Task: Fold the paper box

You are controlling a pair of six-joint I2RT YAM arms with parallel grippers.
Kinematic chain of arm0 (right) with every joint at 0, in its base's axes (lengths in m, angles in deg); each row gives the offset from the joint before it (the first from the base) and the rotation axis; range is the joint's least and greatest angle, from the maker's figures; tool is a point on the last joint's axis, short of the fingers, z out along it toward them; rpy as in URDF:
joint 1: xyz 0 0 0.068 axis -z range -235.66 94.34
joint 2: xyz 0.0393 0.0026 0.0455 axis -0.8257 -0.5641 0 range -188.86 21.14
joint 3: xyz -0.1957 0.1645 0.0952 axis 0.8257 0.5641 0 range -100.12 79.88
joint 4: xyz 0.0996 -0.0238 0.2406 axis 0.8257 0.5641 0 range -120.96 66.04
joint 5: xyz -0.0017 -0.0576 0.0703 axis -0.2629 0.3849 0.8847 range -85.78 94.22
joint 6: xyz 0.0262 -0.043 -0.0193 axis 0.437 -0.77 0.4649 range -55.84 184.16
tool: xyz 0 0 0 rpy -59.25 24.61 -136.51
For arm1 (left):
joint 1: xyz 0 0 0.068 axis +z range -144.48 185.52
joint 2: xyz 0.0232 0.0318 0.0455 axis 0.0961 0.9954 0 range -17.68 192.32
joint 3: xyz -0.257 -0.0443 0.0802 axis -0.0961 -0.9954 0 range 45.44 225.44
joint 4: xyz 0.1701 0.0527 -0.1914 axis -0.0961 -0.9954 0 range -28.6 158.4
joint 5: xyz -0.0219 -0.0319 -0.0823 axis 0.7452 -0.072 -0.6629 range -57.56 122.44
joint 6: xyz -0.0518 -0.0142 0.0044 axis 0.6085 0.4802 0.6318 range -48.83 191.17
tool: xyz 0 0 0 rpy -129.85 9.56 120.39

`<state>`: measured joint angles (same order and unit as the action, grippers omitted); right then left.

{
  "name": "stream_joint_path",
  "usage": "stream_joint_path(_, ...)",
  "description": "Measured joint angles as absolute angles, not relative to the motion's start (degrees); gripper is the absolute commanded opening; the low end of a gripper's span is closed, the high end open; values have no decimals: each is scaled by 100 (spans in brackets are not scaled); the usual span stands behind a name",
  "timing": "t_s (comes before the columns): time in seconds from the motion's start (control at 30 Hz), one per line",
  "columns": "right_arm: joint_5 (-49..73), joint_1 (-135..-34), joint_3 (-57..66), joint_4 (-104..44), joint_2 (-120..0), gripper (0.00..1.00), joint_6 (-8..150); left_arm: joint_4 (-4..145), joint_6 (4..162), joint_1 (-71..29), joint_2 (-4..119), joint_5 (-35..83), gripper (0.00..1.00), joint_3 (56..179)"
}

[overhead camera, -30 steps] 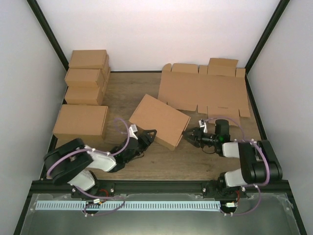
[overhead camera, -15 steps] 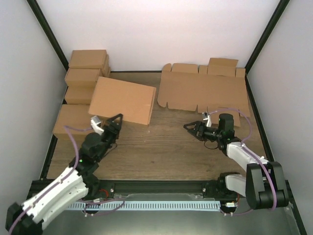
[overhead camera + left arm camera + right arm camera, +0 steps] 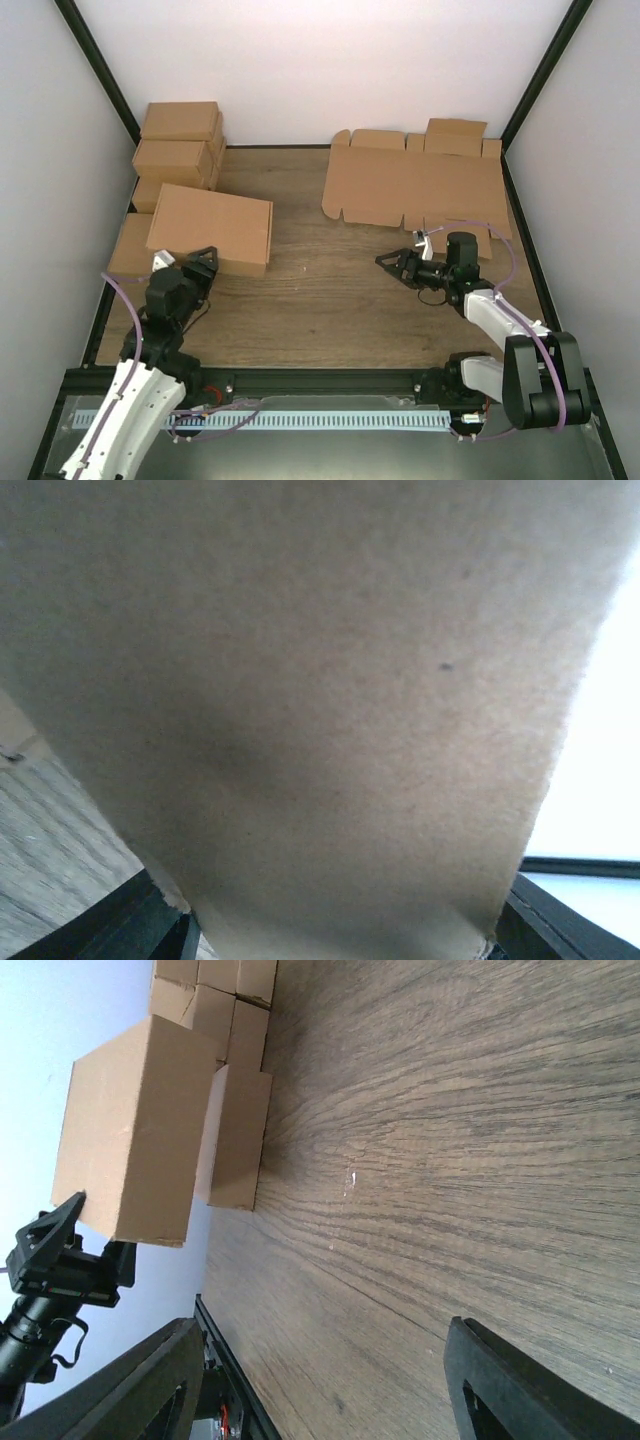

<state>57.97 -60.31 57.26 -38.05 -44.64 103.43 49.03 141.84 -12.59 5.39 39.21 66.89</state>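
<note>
The paper box juts past the nearest carton, so my left gripper should next shift to the left in the top view and down, and release it onto that carton.
The paper box is a closed brown cardboard carton, held tilted at the table's left, partly over the cartons there. My left gripper is shut on its near edge. In the left wrist view the paper box fills nearly the whole frame, wedged between my left gripper's two dark fingers. My right gripper hovers open over bare wood at right centre, well apart from the box. The right wrist view shows the right gripper with nothing between its fingers, and the paper box far off.
Closed brown cartons are stacked along the left wall, one partly under the held box. Flat die-cut cardboard sheets lie at the back right. Black frame posts and grey walls bound the wooden table.
My left arm has swung the paper box from the table's middle to the left side. My right gripper has opened, let go of the box and risen a little.
</note>
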Motion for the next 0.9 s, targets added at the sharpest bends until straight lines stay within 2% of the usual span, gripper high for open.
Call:
stream_joint_path(0.4, 5815, -6031, 5711, -3733, -4587, 69, 10113, 4297, 13065, 1320, 1236, 1982, 53, 7304)
stream_joint_path(0.6, 5874, -6031, 5687, -3674, -4729, 69, 10028, 4258, 12392, 3136, 1815, 544, 53, 7450)
stream_joint_path(0.9, 6031, -6031, 5355, -3464, -4855, 69, 9814, 4048, 11841, 3908, 1966, -94, 53, 7535)
